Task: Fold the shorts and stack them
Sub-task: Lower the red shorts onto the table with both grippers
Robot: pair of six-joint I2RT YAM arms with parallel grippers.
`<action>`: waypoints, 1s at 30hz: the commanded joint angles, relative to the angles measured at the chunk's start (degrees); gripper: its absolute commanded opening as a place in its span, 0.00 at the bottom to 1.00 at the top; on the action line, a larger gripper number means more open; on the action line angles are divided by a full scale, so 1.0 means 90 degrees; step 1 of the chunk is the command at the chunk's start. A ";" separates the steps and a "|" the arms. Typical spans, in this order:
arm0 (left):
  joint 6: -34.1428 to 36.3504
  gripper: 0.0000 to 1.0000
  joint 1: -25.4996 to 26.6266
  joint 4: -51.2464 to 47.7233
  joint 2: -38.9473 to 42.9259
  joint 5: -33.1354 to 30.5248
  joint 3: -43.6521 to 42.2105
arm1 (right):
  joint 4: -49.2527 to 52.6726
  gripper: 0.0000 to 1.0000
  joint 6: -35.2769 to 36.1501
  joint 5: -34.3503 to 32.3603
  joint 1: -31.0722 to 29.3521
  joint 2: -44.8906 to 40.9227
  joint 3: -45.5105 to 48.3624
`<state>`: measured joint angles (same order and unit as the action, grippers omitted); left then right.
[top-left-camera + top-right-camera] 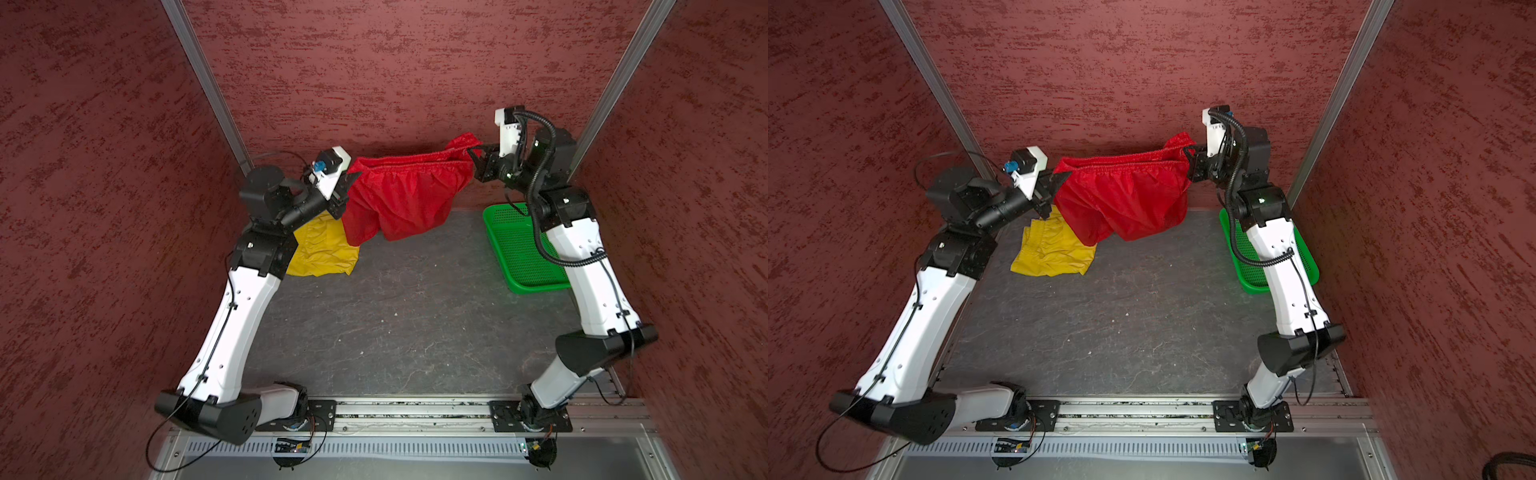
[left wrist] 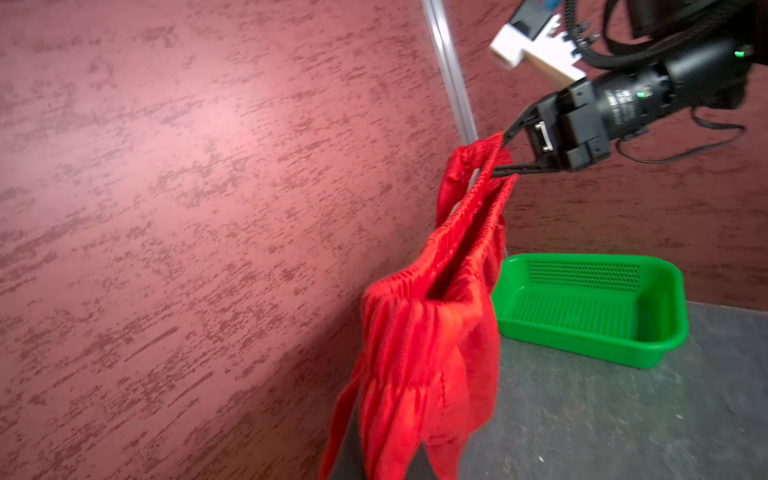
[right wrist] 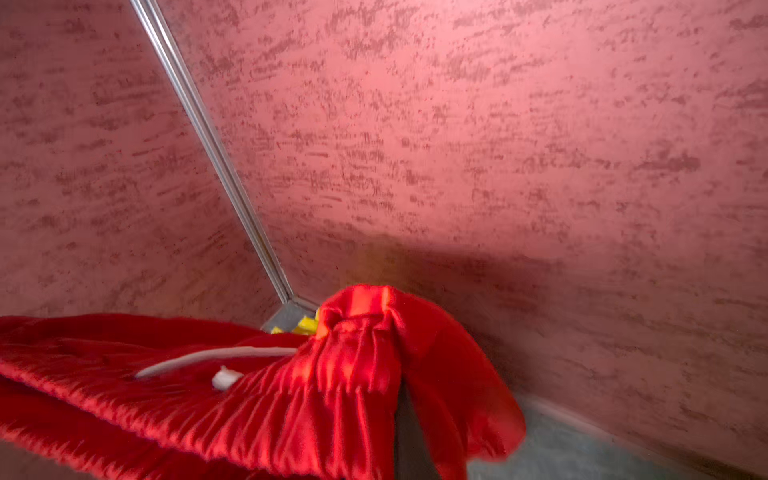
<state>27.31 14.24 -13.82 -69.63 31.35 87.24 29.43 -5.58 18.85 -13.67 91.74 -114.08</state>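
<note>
My left gripper moves down and back onto the bare tabletop before the front bar (image 1: 387, 328) next and releases the waistband end, because that part lies clear.
The red shorts (image 1: 403, 195) (image 1: 1125, 199) hang in the air near the back wall, stretched by the waistband between my two grippers. My left gripper (image 1: 353, 176) (image 1: 1064, 179) is shut on the waistband's left end. My right gripper (image 1: 473, 151) (image 1: 1188, 151) (image 2: 500, 160) is shut on its right end. The legs dangle just above the table. A white drawstring (image 3: 208, 357) lies across the waistband in the right wrist view. The yellow shorts (image 1: 324, 249) (image 1: 1054, 249) lie folded on the table at the back left, partly under the left arm and the red fabric.
A green perforated basket (image 1: 536, 286) (image 2: 677, 299) sits at the back right, partly under the right arm. Red textured walls close in on three sides, with metal posts (image 1: 208, 83) in the corners. The dark table (image 1: 395, 324) stretches toward the front rail.
</note>
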 commanded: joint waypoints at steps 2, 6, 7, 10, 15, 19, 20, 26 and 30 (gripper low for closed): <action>0.1066 0.05 0.0560 -0.0888 0.0679 -0.0419 -0.1700 | -0.0425 0.03 0.0360 -0.0135 0.0096 -0.0886 0.2869; 0.1272 0.05 0.1239 -0.1180 0.1055 -0.0940 -0.3451 | -0.0993 0.03 0.0097 -0.0317 0.0093 -0.1715 0.5204; 0.1273 0.05 0.1367 -0.1207 0.1057 -0.1005 -0.3725 | -0.1031 0.03 0.0020 -0.0336 0.0094 -0.1806 0.5573; 0.1381 0.06 0.1789 -0.1443 0.0901 -0.1208 -0.4353 | -0.0933 0.04 -0.0172 -0.0257 0.0093 -0.1915 0.6467; 0.1724 0.10 0.2433 -0.2080 0.0519 -0.1343 -0.4558 | -0.0338 0.06 -0.0355 -0.0132 0.0093 -0.1878 0.7103; 0.1959 0.27 0.2975 -0.2570 0.0343 -0.1094 -0.4548 | 0.0304 0.20 -0.0613 -0.0229 0.0093 -0.1881 0.7266; 0.1975 0.36 0.3101 -0.2721 0.0315 -0.0976 -0.4503 | 0.0505 0.27 -0.0707 -0.0225 0.0093 -0.1928 0.7234; 0.1703 0.70 0.3279 -0.3599 0.0665 -0.0597 -0.4166 | 0.1622 0.59 -0.1670 -0.0017 0.0094 -0.2885 0.7012; 0.0937 0.73 0.3152 -0.3230 0.1010 -0.0588 -0.4177 | 0.1548 0.59 -0.3046 0.0219 0.0093 -0.3643 0.7479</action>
<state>40.47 43.18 -42.96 -62.19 24.45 48.18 40.80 -22.85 18.70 -13.02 62.15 -48.64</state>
